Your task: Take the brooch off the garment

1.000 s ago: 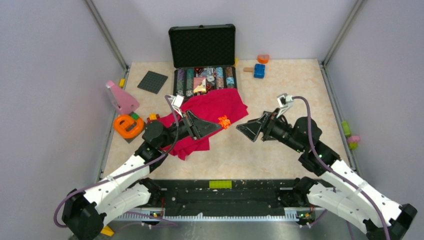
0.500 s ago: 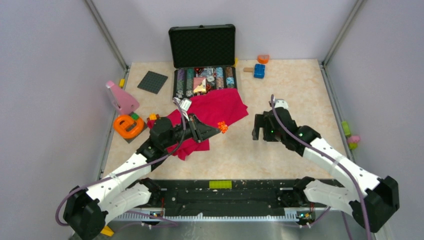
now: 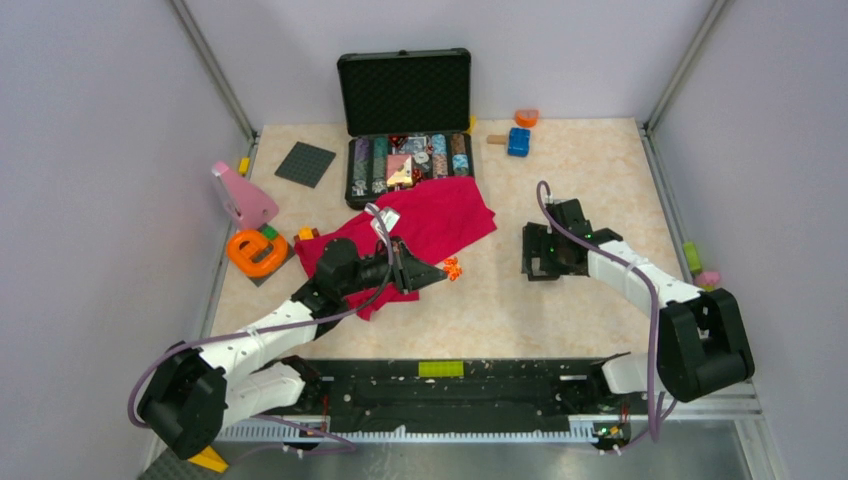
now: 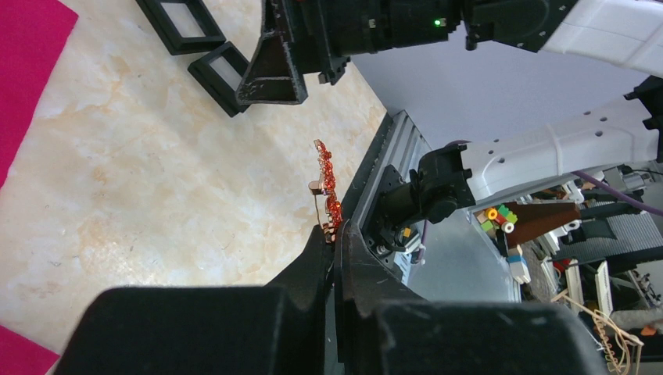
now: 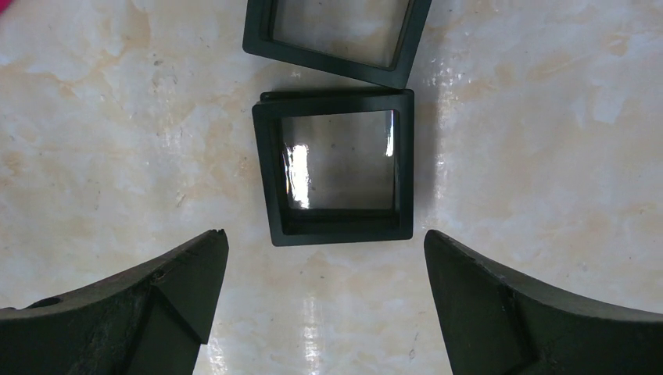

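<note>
My right gripper's open fingers, still above, should lower around the near black square frame [image 5: 334, 233] next.
The brooch [image 3: 452, 267], a tiny orange-red spiky ornament, is pinched in the tips of my left gripper [image 3: 441, 272], which is shut on it. It hangs just off the right edge of the red garment [image 3: 440, 218], apart from the cloth. In the left wrist view the brooch [image 4: 327, 186] stands up from the left gripper [image 4: 338, 233] with its pin showing, and a corner of the garment [image 4: 23, 55] is at the left. My right gripper [image 5: 325, 236] is open and points down over a small black square frame [image 5: 334, 233] on the table.
A second black frame [image 5: 335, 69] lies just beyond the first. An open black case [image 3: 404, 95] with chips stands at the back. An orange ring toy [image 3: 255, 252], a pink piece [image 3: 243, 195] and a dark plate [image 3: 305, 163] lie left. Blue [image 3: 518, 141] and orange [image 3: 526, 117] blocks sit back right.
My left gripper carried the brooch down and right, off the garment. My right arm swung from facing the left gripper to pointing down over the black frames, and its jaws opened wider.
</note>
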